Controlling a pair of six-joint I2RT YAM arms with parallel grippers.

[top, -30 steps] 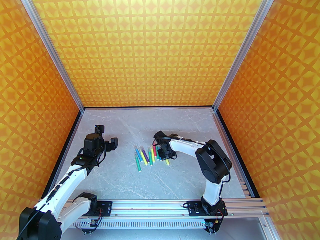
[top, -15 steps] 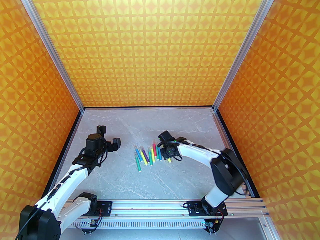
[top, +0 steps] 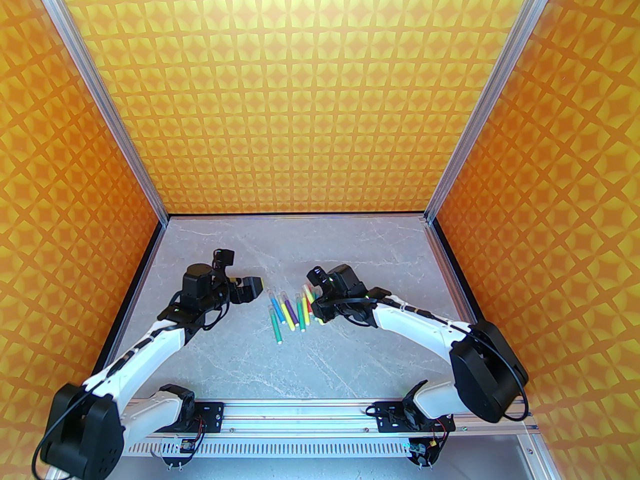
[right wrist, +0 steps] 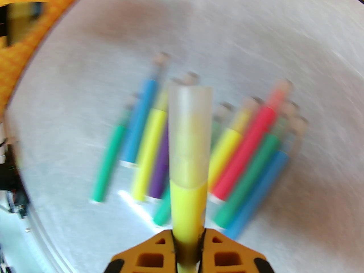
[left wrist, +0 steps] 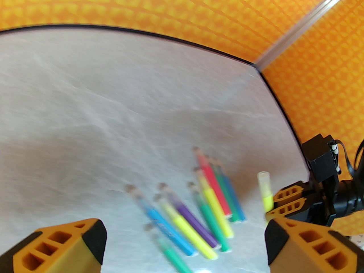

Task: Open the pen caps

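My left gripper moves over the row of pens next and closes on the whitish pen cap [right wrist: 190, 129], since that cap stands across the row from its open fingers.
My right gripper [right wrist: 187, 249] is shut on a yellow pen [right wrist: 188, 200], held off the table with its translucent whitish pen cap [right wrist: 190, 129] pointing away from the wrist. In the top view the right gripper [top: 314, 295] hovers at the right end of the row of pens [top: 292, 313]. From the left wrist, the held yellow pen [left wrist: 267, 199] and its cap [left wrist: 263, 179] stand upright at the right. My left gripper [left wrist: 184, 243] is open and holds nothing. It sits just left of the row [top: 248, 290]. The capped pens [left wrist: 199, 206] lie side by side on the table.
The grey marbled table [top: 320, 363] is bounded by orange patterned walls [top: 75, 208] on three sides. An aluminium rail [top: 300, 410] with both arm bases runs along the near edge.
The right gripper has lifted the yellow pen from the right end of the row and turned its wrist, with the elbow swinging out right. The left gripper has moved right toward the pens.
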